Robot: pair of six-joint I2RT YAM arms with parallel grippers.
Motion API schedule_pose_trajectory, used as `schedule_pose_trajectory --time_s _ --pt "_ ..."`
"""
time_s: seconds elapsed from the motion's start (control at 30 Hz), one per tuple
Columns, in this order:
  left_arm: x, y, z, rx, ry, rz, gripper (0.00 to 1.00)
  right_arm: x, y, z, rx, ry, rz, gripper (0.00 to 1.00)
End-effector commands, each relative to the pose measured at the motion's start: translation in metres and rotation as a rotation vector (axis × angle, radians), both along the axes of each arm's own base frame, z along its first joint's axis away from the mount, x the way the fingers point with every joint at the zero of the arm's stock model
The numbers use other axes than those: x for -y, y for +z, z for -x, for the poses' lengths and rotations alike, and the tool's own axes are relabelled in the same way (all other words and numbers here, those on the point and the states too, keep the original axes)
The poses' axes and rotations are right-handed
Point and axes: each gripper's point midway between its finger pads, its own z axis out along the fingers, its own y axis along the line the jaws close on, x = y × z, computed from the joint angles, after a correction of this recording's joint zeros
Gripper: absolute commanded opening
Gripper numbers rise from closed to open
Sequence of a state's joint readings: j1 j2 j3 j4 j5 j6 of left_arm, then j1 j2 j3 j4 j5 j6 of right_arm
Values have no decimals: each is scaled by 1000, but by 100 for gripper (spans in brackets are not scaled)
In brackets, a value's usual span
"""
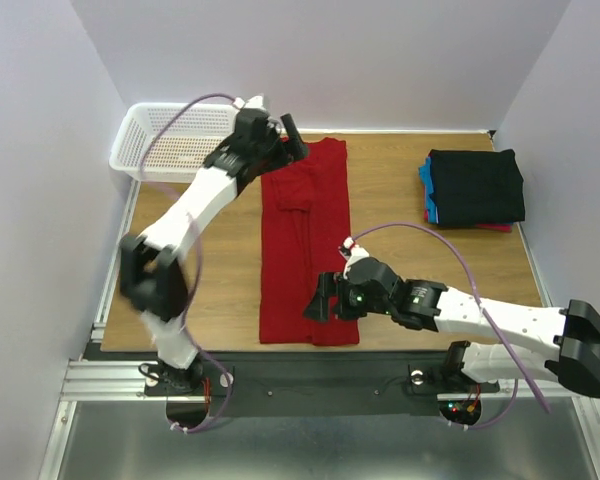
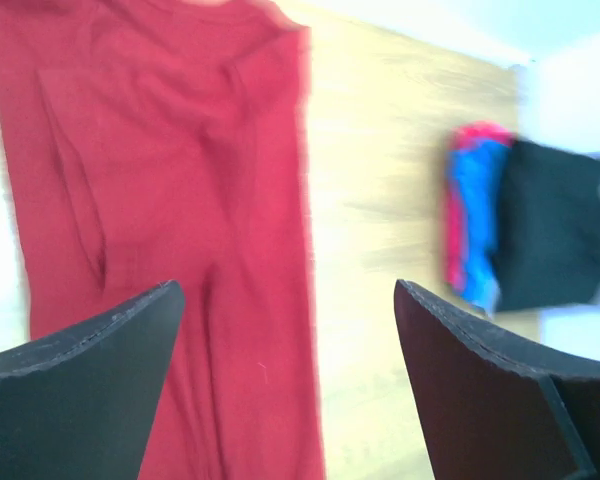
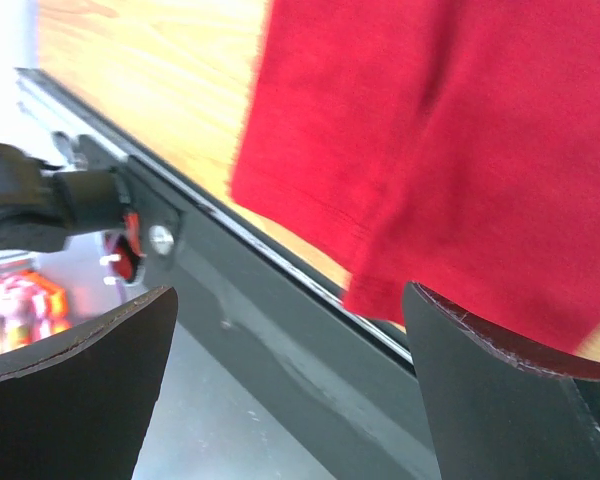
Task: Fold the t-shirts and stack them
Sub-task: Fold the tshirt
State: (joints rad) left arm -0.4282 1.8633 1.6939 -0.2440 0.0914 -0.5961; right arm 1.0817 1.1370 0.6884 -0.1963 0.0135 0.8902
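My left gripper moves back along the folded red t-shirt and down onto the hem's basket-side corner next, as it's lower and back toward my base.
A bright red t-shirt lies flat on the wooden table, folded lengthwise into a long strip from the far edge to the near edge. It also shows in the left wrist view and the right wrist view. My left gripper is open and empty above the strip's far left end. My right gripper is open and empty above the strip's near right corner. A stack of folded shirts, black on top of blue and pink-red ones, sits at the far right; it also shows in the left wrist view.
A white lattice basket stands at the far left corner. The black metal rail runs along the table's near edge, seen close in the right wrist view. White walls close in the left, back and right.
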Motion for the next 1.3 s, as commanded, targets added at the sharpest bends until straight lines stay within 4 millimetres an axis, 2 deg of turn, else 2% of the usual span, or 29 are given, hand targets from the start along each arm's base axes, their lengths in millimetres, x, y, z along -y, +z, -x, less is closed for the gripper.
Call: schedule_pose_trajectory --time_s 0.0,0.03,0.07,0.1,0.13,0.17,0.2,0.23,0.33,0.37,0.4,0.43,0.5,0.7,0.83,0.97,1.07,1.1,1.17,1.2,1.27 --pt "-15 48 95 188 2 75 98 24 -11 2 -9 -61 58 100" --pt "-23 -11 125 74 42 47 98 29 -8 0 4 -85 53 100" --pt "-31 0 151 102 51 93 98 36 -15 3 -12 -98 76 100" --pt "-32 -11 169 85 54 102 98 40 -16 3 -21 -116 76 100" --pt "-42 -56 195 7 62 66 98 43 -19 4 -24 -120 79 100" --pt "-40 -67 215 -17 46 84 98 46 -20 5 -29 -120 82 100" --pt "-38 -66 239 -31 19 141 98 51 -25 9 -38 -118 94 100" --pt "-44 -100 262 -115 0 123 98 52 -27 12 -47 -109 98 100" --pt "-77 -132 301 -242 56 74 98 62 -37 16 -71 -128 124 100" --pt "-91 -135 315 -265 76 57 98 64 -39 16 -73 -137 127 100" --pt "-94 -134 320 -276 100 81 98 65 -42 16 -86 -155 129 100" --pt "-84 -135 332 -301 55 129 98 68 -47 16 -92 -167 140 100" --pt "-89 -141 342 -342 77 158 98 70 -52 17 -115 -190 143 100" --pt "-89 -188 371 -537 50 72 89 78 -61 17 -145 -259 139 100" --pt "-88 -203 382 -605 16 23 80 82 -62 15 -153 -298 128 100" --pt "-88 -215 389 -647 7 1 76 83 -61 14 -159 -320 114 100" --pt "-89 -223 390 -666 3 -39 63 82 -60 13 -161 -331 110 100" --pt "-90 -226 390 -675 8 -57 53 82 -60 12 -163 -333 107 100" --pt "-90 -226 390 -677 7 -66 41 83 -63 14 -172 -334 113 99" --pt "-90 -226 389 -676 6 -65 29 83 -64 14 -176 -337 116 98" --pt "-89 -224 388 -665 6 -56 21 83 -68 15 -187 -338 127 90"
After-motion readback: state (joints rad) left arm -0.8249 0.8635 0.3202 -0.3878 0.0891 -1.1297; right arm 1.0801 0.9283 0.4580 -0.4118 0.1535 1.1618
